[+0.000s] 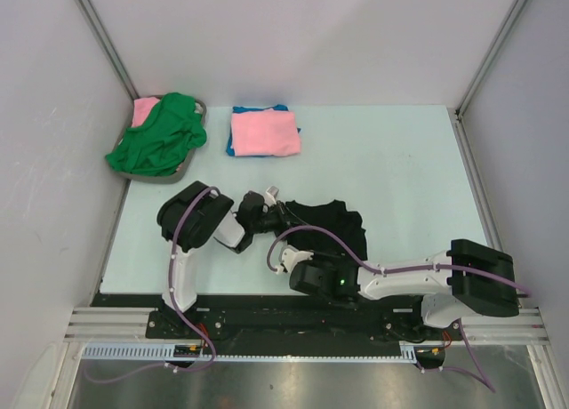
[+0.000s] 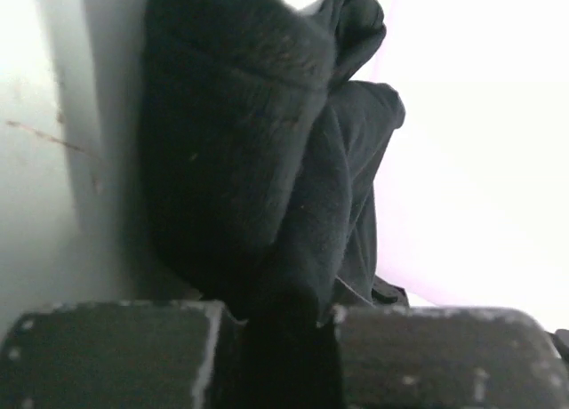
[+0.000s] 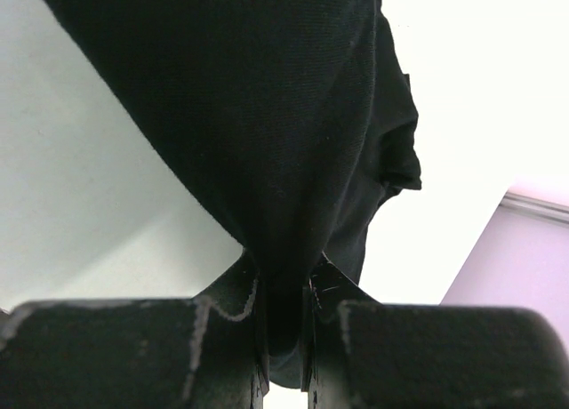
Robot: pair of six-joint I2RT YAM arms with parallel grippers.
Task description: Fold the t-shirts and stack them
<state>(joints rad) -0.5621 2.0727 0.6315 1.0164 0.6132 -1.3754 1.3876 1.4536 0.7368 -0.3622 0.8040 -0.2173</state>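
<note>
The blue t-shirt is already stacked under the folded pink t-shirt [image 1: 265, 132]. My left gripper carries the black t-shirt [image 1: 329, 227] outward onto that pile next and releases it.
A black t-shirt [image 1: 329, 227] lies folded near the table's front centre. My left gripper [image 1: 269, 204] is shut on its far left edge; the left wrist view shows the black cloth [image 2: 267, 160] bunched between the fingers [image 2: 116, 356]. My right gripper [image 1: 283, 260] is shut on its near left edge; the right wrist view shows the cloth [image 3: 258, 116] pinched between the fingers [image 3: 222, 338] and hanging from them. A folded pink t-shirt [image 1: 265, 132] lies on a blue one [image 1: 232, 147] at the back centre. A green t-shirt [image 1: 160, 135] and a pink one [image 1: 144, 111] fill a basket at the back left.
The grey basket [image 1: 182, 171] sits at the back left corner. White walls with metal posts [image 1: 102, 37] enclose the pale table [image 1: 400, 178] on three sides. The arm bases stand on a rail [image 1: 293, 320] at the near edge.
</note>
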